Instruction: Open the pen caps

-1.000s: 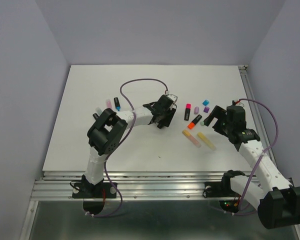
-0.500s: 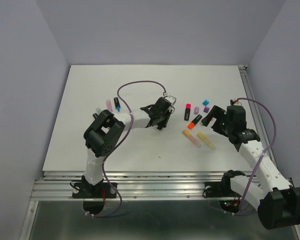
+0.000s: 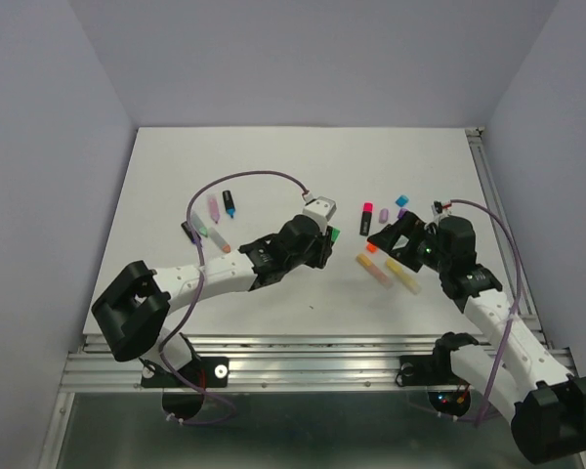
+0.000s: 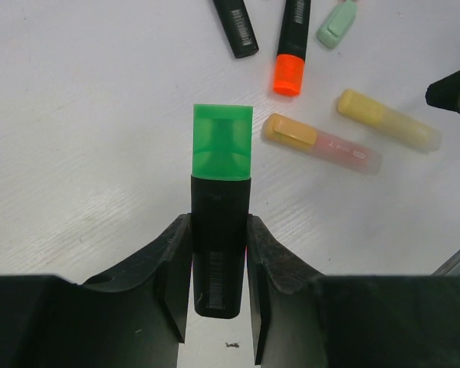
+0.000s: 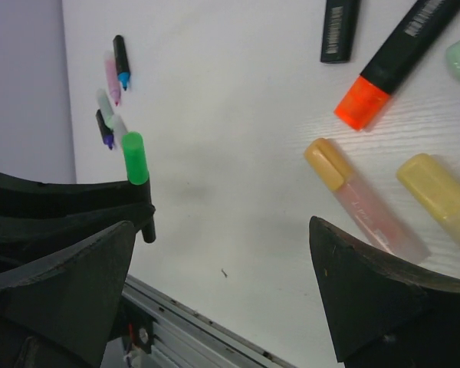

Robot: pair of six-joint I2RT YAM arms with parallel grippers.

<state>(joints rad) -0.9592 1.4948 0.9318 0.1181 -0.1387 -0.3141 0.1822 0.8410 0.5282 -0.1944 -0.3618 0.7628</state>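
Note:
The green cap (image 3: 334, 233) (image 5: 135, 158) sticks out past the fingers of my left gripper. My open right gripper should next move across to the left in the top view and onto it.
My left gripper (image 4: 218, 230) is shut on the black barrel (image 4: 218, 261) of a highlighter and holds it above the table. Its green cap (image 4: 223, 142) is still on and points towards the right arm. In the top view this left gripper (image 3: 320, 242) is at mid-table, with the green cap (image 3: 334, 233) at its tip. My right gripper (image 5: 222, 291) is open and empty. In the top view it (image 3: 391, 234) faces the green cap across a short gap. A loose blue cap (image 3: 401, 200), purple cap (image 3: 403, 213) and mint cap (image 4: 336, 23) lie on the table.
An orange-capped black highlighter (image 4: 291, 46), a peach-capped pastel one (image 4: 322, 143), a yellow one (image 4: 387, 120) and a black barrel (image 4: 235, 27) lie under the right gripper. Several uncapped pens (image 3: 213, 210) lie at the left. A metal rail (image 3: 303, 347) edges the near side.
My left arm has swung forward and lowered, carrying the green-capped highlighter towards the right. My right gripper has moved left towards it.

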